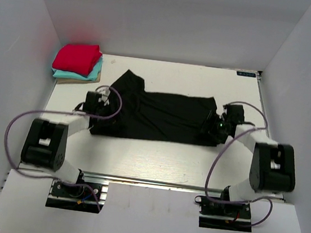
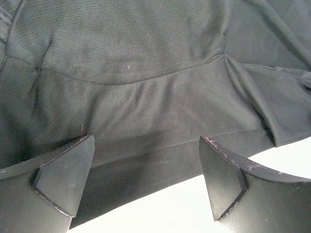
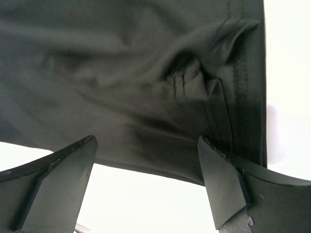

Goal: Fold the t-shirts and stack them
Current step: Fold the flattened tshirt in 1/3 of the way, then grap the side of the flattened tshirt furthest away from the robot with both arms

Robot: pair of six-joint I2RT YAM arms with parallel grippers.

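The t-shirt's far tip lies farther outward than the fingers of my left gripper and sticks out onto the bare tabletop, so my left gripper needs to move outward across the black t-shirt and close on that tip.
The large black t-shirt lies flat across the middle of the table, roughly folded into a long band. My left gripper is open at its left end, its jaws astride the near edge of the cloth and holding nothing. My right gripper is open at the right end, over the near hem corner, also empty. In the wrist views the left gripper and right gripper both show wide gaps. A folded stack sits at the back left: red on teal on tan.
White walls enclose the table on the left, back and right. The folded stack sits in the back left corner against the wall. Bare white tabletop shows under both grippers. Purple cables loop beside each arm.
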